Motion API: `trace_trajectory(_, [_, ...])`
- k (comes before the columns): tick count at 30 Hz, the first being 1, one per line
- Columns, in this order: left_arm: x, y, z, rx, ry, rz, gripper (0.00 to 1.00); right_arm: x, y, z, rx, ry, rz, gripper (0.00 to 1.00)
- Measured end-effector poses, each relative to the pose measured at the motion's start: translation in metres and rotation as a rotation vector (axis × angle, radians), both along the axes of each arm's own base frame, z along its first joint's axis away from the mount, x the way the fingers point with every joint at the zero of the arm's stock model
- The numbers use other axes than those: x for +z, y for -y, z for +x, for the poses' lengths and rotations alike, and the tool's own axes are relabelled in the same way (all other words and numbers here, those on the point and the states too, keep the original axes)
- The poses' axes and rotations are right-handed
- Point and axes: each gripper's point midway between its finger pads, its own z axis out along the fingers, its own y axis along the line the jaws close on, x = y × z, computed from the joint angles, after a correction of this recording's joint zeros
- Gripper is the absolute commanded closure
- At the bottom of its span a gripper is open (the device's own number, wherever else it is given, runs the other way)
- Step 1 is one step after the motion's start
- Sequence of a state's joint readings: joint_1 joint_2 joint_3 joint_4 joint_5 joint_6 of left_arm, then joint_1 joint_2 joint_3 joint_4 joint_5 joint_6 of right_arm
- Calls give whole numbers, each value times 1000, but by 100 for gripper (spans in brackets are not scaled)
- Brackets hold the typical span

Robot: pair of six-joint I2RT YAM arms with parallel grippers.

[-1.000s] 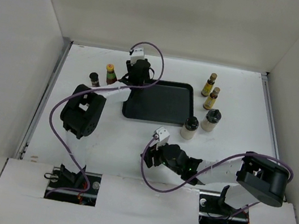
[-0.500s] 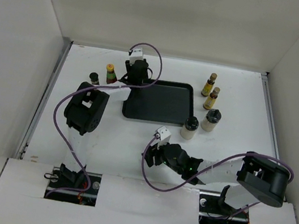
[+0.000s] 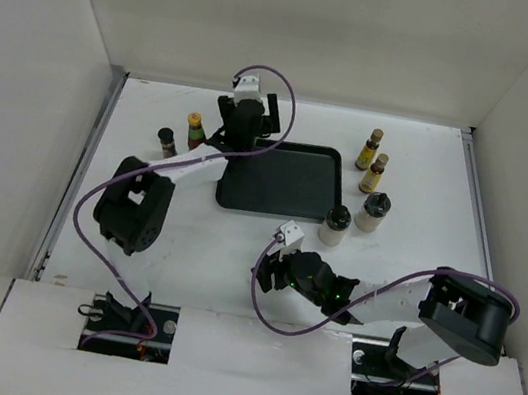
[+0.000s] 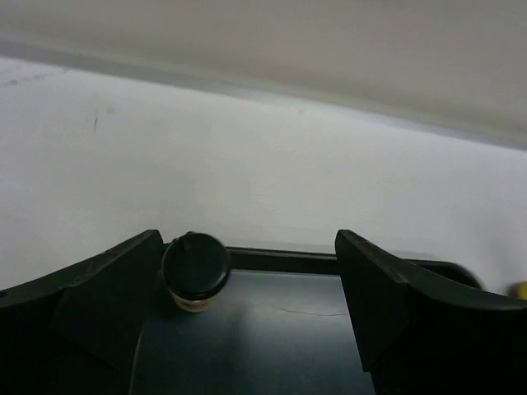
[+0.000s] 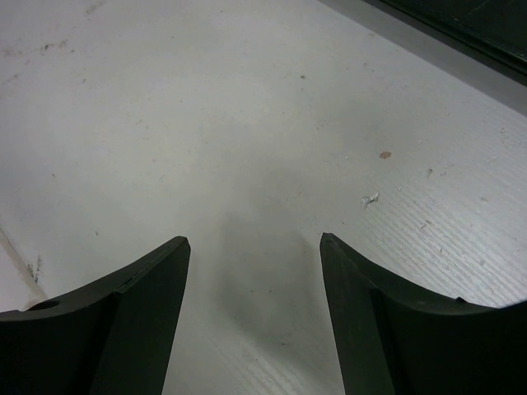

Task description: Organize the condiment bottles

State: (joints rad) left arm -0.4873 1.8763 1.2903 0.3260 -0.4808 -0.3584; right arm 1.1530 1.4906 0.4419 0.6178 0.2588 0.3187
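Observation:
I should next swing and turn my left gripper past the red bottle onto the other dark bottle's cap. That bottle is still outside the tray (image 3: pixel 287 183), to its left in the top view.
A short dark bottle with a black cap (image 4: pixel 195 267) stands upright in the far left corner of the black tray (image 4: pixel 280 346). It sits just inside the left finger (image 4: pixel 115 284) of my open left gripper (image 4: pixel 247 247), which no longer grips it. From above, that left gripper (image 3: pixel 246 122) hangs over the tray's (image 3: pixel 287 183) back left corner and hides the bottle. Another dark bottle (image 3: pixel 166 141) and a red yellow-capped one (image 3: pixel 195 130) stand left of the tray. Two slim yellow-labelled bottles (image 3: pixel 369 149) (image 3: pixel 375 174) and two pale jars (image 3: pixel 335 225) (image 3: pixel 374 213) stand to its right. My right gripper (image 3: pixel 267 277) (image 5: pixel 255 243) is open over bare table.
White walls enclose the table on three sides, and the back wall is close behind the left gripper. The left arm's purple cable (image 3: pixel 90 209) loops out over the table's left part. The right arm lies low across the near right.
My left gripper has opened and let go of the dark bottle, which now stands in the tray corner. The left arm's elbow dropped toward the near left. The right arm barely moved.

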Motion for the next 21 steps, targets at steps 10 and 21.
trace_trajectory(10, [152,-71,-110,77,351,-185,28,-1,1,1,-13,-14,5,28])
trace_trajectory(21, [49,-221,-119,510,160,-218,32,-3,4,5,-28,-24,3,27])
